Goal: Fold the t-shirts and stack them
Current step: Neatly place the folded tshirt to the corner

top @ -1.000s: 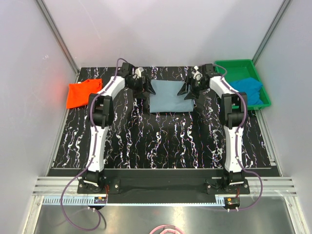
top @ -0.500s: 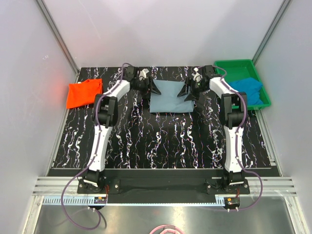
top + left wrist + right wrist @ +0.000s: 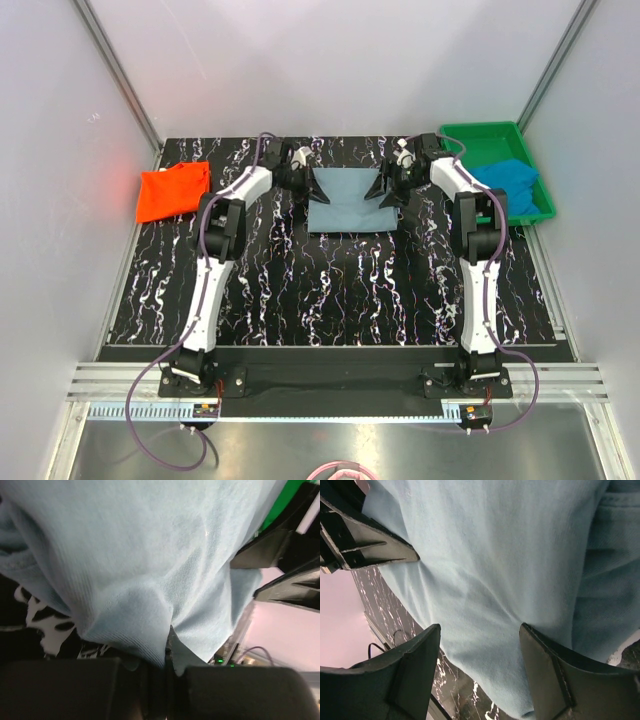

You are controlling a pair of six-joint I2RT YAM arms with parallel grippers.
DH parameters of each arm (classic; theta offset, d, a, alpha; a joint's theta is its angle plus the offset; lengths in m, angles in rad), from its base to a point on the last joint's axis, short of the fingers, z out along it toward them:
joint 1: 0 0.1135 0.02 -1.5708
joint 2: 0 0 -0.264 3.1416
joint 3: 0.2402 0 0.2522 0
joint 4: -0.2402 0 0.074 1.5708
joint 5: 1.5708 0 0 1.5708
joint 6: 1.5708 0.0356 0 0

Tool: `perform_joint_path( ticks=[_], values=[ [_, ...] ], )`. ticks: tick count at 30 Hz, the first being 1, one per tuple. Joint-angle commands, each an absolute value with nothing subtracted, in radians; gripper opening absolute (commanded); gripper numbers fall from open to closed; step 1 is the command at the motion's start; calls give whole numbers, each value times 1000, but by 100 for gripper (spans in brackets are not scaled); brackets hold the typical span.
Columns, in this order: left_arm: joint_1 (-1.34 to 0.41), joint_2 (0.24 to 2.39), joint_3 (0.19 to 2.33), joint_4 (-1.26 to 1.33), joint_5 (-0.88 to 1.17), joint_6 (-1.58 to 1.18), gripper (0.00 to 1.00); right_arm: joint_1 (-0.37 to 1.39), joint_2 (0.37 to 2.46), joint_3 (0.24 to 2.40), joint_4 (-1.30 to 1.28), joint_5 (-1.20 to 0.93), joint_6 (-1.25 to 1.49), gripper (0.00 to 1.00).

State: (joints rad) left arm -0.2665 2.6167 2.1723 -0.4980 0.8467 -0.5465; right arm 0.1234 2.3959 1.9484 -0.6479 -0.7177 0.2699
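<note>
The orange-red t-shirt (image 3: 171, 190) already lies folded to my left gripper's left in the top view. My left gripper will next carry the grey-blue t-shirt across onto it and release.
A dusty grey-blue t-shirt (image 3: 350, 198) lies folded into a rectangle at the back middle of the black marbled table (image 3: 330, 290). My left gripper (image 3: 306, 175) is at the middle of its left edge, shut on a pinch of the cloth (image 3: 150, 630). My right gripper (image 3: 387, 187) stands open at the shirt's right edge, its fingers (image 3: 555, 680) straddling the cloth (image 3: 490, 580) without closing. An orange-red t-shirt (image 3: 171, 190) lies at the far left. A bright blue t-shirt (image 3: 507, 182) sits in the tray.
The green plastic tray (image 3: 478, 136) stands at the back right corner of the table. White walls with metal rails enclose the table on three sides.
My left gripper has moved right onto the middle of the grey-blue shirt's left edge and closed from open onto the cloth. The right gripper has stayed open at the right edge.
</note>
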Motion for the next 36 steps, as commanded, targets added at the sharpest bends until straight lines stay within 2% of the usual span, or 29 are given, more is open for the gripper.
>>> perform_joint_path(
  ticks=[1, 11, 20, 27, 36],
  values=[
    [-232, 2474, 2175, -609, 730, -399, 0, 115, 2281, 1980, -707, -681, 216, 71],
    [-115, 2226, 2103, -847, 506, -123, 0, 61, 2094, 1919, -692, -726, 238, 72],
    [44, 2056, 2025, -920, 393, -32, 0, 40, 2028, 1861, -680, -745, 262, 72],
    [159, 2042, 2085, -999, 322, 37, 0, 37, 1999, 1844, -670, -753, 272, 72],
    [218, 2125, 2307, -1037, 253, 86, 0, 31, 1948, 1769, -650, -752, 275, 72]
  ],
)
